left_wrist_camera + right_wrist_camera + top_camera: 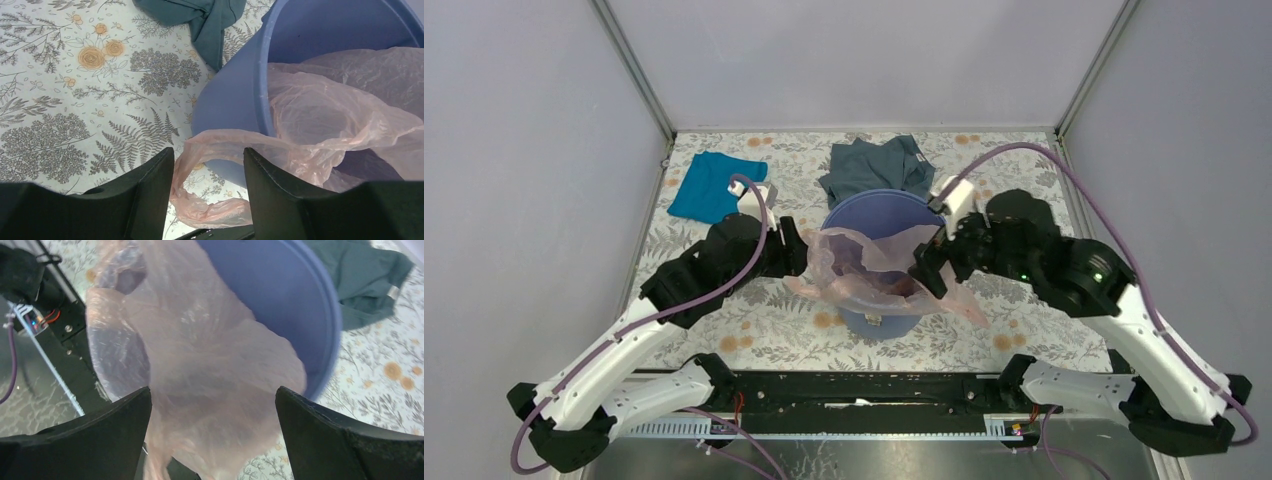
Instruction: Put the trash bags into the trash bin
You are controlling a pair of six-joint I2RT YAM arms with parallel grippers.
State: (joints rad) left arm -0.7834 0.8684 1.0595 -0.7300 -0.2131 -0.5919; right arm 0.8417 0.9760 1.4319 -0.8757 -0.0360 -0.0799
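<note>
My right gripper should next turn outward and reach onto the bag's far edge point(924, 231) point(291, 354) beside the bin's rim, because that edge is beyond the bag's film between my fingers.
The trash bin point(861, 206), a round blue-violet bucket, stands mid-table. The pale pink trash bag point(864, 265) is draped over its near rim, partly inside, with tails hanging toward the table. My left gripper point(802, 250) is at the bin's left side. In the left wrist view its jaws point(209, 165) stand apart around a loop of the bag point(320, 115) that hangs outside the bin point(230, 95); the film is not pinched. My right gripper point(924, 268) is at the bin's right rim, open wide point(212, 405) over the bag's film point(200, 350) and the bin point(290, 290).
A grey-blue garment point(874, 165) lies just behind the bin, and a teal cloth point(709, 187) lies at the back left. The flower-patterned table is walled in on three sides. The black mounting rail point(854, 390) runs along the near edge.
</note>
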